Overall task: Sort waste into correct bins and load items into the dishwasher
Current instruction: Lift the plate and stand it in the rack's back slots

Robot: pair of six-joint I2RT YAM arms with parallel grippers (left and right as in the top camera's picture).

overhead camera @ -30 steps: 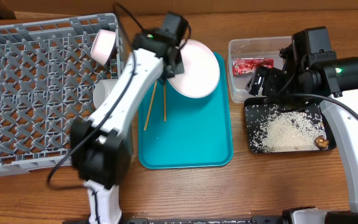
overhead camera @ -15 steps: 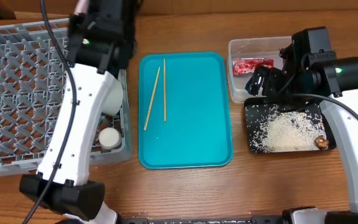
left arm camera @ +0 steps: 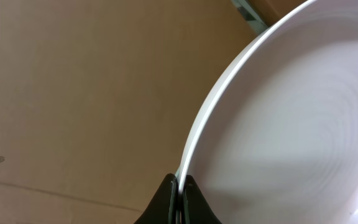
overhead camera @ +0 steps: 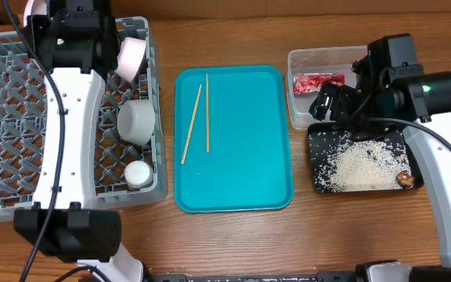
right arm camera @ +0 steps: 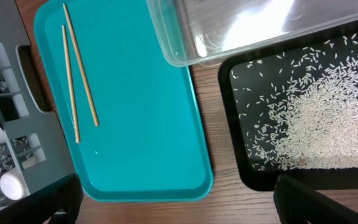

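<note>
My left gripper holds the pale plate's rim and should next move down into the rack (overhead camera: 22,157) slots beside the tilted pink cup and let go of the rim there, because those slots are empty.
My left gripper (left arm camera: 179,182) is shut on the rim of the large pale plate (left arm camera: 291,124), which fills the right of the left wrist view. Overhead, that arm reaches over the back left of the grey dishwasher rack (overhead camera: 22,157), and only a sliver of the plate (overhead camera: 34,8) shows at the top edge. In the rack are a tilted pink cup (overhead camera: 131,56), a bowl (overhead camera: 137,121) and a small cup (overhead camera: 138,173). Two chopsticks (overhead camera: 193,121) lie on the teal tray (overhead camera: 241,172). My right gripper (right arm camera: 179,208) hangs open and holds nothing, over the clear tub's near edge.
The clear tub (overhead camera: 302,110) holds the red-and-white wrapper (overhead camera: 318,81). In front of it the black tray (overhead camera: 316,157) carries a heap of rice (overhead camera: 362,160) and a brown lump (overhead camera: 404,178). Bare wooden table runs along the front.
My left arm has swung left with the large plate, from above the teal tray to over the rack's back left corner. The right arm has not moved.
</note>
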